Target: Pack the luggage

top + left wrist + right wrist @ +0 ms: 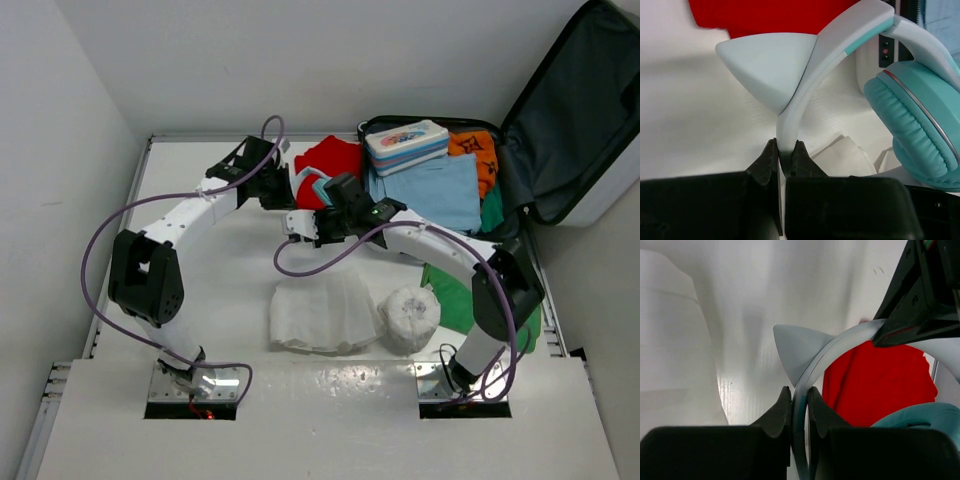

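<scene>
My right gripper lifts the headband over the luggage's rim into the open luggage (578, 112) next, then brings it down onto the blue cloth's lid-side edge (465, 196).
The luggage (578, 112) lies open at the back right, its dark lid propped up and clothes in its base. Between my arms is a pair of white-and-teal headphones (308, 190) with cat ears. My left gripper (786, 152) is shut on the white headband (807, 90), just below a cat ear (767, 67); a teal ear cushion (912, 130) hangs to the right. My right gripper (800, 395) is shut on the same headband (815, 367) beside a cat ear (795, 347). The left gripper's dark fingers (920, 295) clamp the band further along.
A red cloth (330, 160) lies behind the headphones. Inside the luggage are a wipes pack (405, 145), a blue cloth (435, 190) and an orange cloth (480, 155). On the table sit a folded white cloth (320, 310), a rolled white towel (410, 315) and a green cloth (460, 295).
</scene>
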### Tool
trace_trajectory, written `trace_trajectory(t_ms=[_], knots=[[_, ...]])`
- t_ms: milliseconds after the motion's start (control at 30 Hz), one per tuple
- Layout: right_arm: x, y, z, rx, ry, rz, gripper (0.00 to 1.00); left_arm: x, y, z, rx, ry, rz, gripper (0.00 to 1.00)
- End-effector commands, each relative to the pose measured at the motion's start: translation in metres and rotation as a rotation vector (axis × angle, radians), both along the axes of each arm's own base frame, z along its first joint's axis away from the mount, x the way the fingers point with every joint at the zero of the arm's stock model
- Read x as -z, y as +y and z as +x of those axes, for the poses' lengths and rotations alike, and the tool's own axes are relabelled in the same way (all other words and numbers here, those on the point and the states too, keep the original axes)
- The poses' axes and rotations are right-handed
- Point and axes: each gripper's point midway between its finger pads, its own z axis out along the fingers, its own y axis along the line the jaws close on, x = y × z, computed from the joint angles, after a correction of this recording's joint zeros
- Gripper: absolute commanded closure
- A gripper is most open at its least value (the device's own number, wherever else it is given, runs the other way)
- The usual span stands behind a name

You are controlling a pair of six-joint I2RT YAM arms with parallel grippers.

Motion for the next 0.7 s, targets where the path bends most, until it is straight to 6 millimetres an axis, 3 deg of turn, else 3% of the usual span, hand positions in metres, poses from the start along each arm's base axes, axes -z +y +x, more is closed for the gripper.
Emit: trace_trajectory(t_ms=[0,33,100,133,167,200,233,267,300,333,400,433,500,533,667], knots=[[-0.017,-0.023,0.000,-0.007,-0.038,-0.032,1.00,-0.071,-0.019,0.001,0.109,-0.178,-0.107,1.00],[-0.029,-0.030,-0.001,0.008,-0.053,-0.019,1.00,-0.078,-0.019,0.003,0.119,-0.202,-0.104,0.76],[-0.033,-0.046,0.005,0.044,-0.066,-0.018,1.00,-0.091,-0.020,0.012,0.124,-0.252,-0.132,0.54],[-0.056,-0.055,0.008,0.066,-0.113,0.018,1.00,-0.099,-0.017,0.015,0.115,-0.280,-0.140,0.20],[-0.062,-0.065,0.014,0.096,-0.129,0.026,1.00,-0.102,-0.012,0.021,0.093,-0.299,-0.134,0.01],[-0.069,-0.070,0.017,0.111,-0.147,0.035,1.00,-0.109,-0.012,0.024,0.093,-0.319,-0.141,0.01],[-0.091,-0.086,0.022,0.152,-0.193,0.058,1.00,-0.113,-0.007,0.028,0.067,-0.325,-0.143,0.01],[-0.096,-0.099,0.026,0.182,-0.201,0.058,1.00,-0.113,-0.003,0.035,0.059,-0.329,-0.147,0.01],[-0.117,-0.108,0.026,0.200,-0.249,0.084,1.00,-0.117,-0.003,0.036,0.059,-0.338,-0.150,0.01],[-0.123,-0.131,0.036,0.257,-0.261,0.089,1.00,-0.112,0.001,0.040,0.047,-0.330,-0.145,0.01],[-0.138,-0.149,0.031,0.287,-0.287,0.119,1.00,-0.114,0.005,0.046,0.037,-0.341,-0.147,0.01],[-0.137,-0.176,0.040,0.349,-0.284,0.120,1.00,-0.114,0.003,0.045,0.044,-0.339,-0.152,0.01],[-0.116,-0.189,0.039,0.374,-0.238,0.134,1.00,-0.107,0.002,0.050,0.044,-0.329,-0.149,0.01],[-0.110,-0.213,0.045,0.434,-0.227,0.146,1.00,-0.107,0.002,0.050,0.044,-0.329,-0.149,0.01],[-0.077,-0.249,0.051,0.508,-0.110,0.225,1.00,-0.094,0.001,0.052,0.046,-0.306,-0.144,0.01]])
